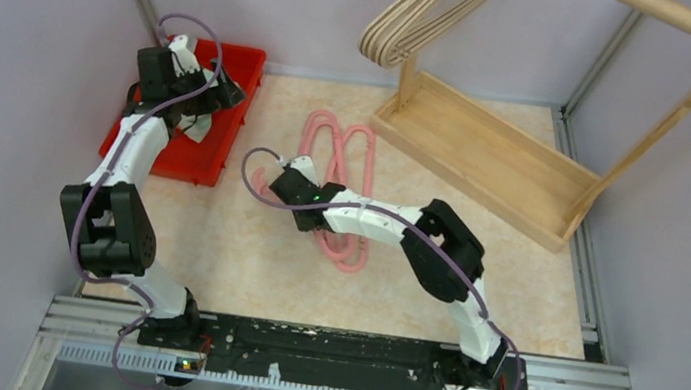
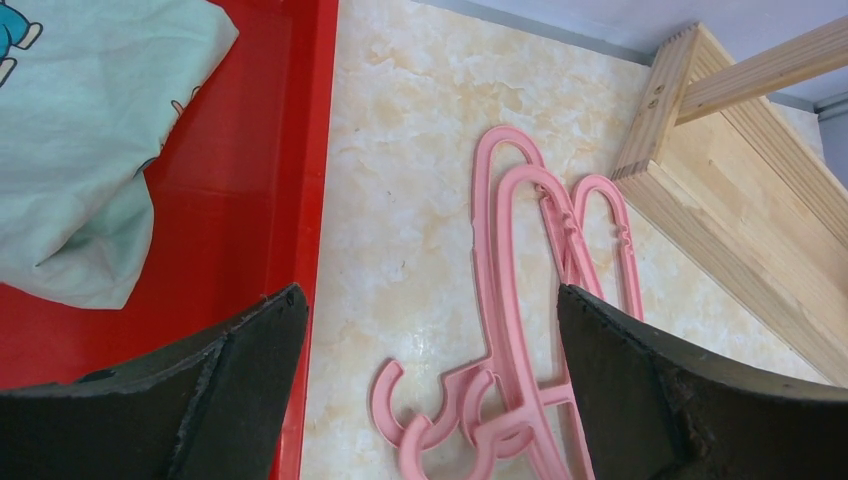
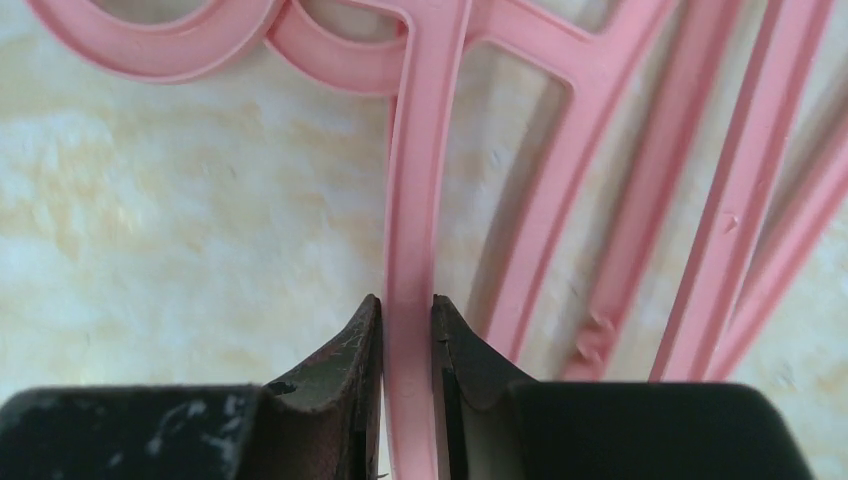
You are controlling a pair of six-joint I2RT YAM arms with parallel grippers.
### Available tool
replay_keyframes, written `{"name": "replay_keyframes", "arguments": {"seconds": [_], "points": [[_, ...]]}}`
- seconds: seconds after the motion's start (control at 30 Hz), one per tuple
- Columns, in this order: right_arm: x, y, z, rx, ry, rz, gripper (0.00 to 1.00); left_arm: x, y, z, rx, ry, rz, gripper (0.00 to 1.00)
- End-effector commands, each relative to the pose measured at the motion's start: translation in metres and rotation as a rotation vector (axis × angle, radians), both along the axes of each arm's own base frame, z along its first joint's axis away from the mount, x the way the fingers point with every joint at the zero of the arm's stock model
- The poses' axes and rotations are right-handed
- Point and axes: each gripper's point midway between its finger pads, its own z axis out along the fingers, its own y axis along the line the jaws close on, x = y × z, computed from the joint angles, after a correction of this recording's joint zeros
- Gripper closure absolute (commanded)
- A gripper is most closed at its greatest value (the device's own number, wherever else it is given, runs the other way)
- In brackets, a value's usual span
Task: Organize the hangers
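My right gripper moves up and outward next, hooks the pink hanger on the rack's top bar where it's bare beside the beige hangers, and releases it.
Several pink hangers (image 1: 337,154) lie stacked on the marble table top, hooks toward the near left (image 2: 470,400). My right gripper (image 3: 407,310) is shut on the bar of one pink hanger (image 3: 415,200) just below its hook; in the top view it (image 1: 274,186) sits at the pile's left side. Several beige hangers (image 1: 415,23) hang from the wooden rack's top rail. My left gripper (image 2: 430,330) is open and empty, held above the right edge of the red tray (image 2: 305,150), seen in the top view (image 1: 224,93).
The red tray (image 1: 238,60) at the far left holds a light green cloth (image 2: 90,140). The wooden rack (image 1: 488,153) with its box base stands at the far right (image 2: 720,210). Grey walls close in on both sides.
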Motion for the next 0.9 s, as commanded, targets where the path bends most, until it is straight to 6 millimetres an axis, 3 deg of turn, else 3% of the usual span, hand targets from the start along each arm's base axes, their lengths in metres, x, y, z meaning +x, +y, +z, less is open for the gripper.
{"name": "replay_keyframes", "arguments": {"seconds": [0.0, 0.23, 0.4, 0.53, 0.67, 0.77, 0.87], "points": [[-0.017, -0.014, 0.086, 0.148, -0.034, 0.040, 1.00, -0.003, 0.002, 0.023, 0.017, -0.062, 0.006, 0.00], [-0.070, -0.047, 0.162, 0.361, 0.004, 0.141, 1.00, -0.008, 0.002, 0.019, 0.012, -0.057, 0.012, 0.00], [-0.087, -0.110, 0.205, 0.498, -0.041, -0.022, 1.00, -0.009, 0.003, 0.018, 0.025, -0.050, 0.013, 0.00], [-0.084, -0.162, 0.238, 0.618, -0.109, -0.165, 1.00, -0.007, 0.001, 0.016, 0.017, -0.046, 0.007, 0.00], [-0.071, -0.203, 0.294, 0.715, -0.259, -0.269, 1.00, -0.005, 0.000, 0.010, 0.042, -0.029, 0.004, 0.00], [-0.055, -0.225, 0.330, 0.736, -0.339, -0.327, 1.00, -0.003, -0.003, 0.008, 0.053, -0.023, -0.003, 0.00], [-0.035, -0.231, 0.350, 0.765, -0.362, -0.356, 1.00, -0.002, -0.007, 0.008, 0.059, -0.025, -0.013, 0.00]]}}
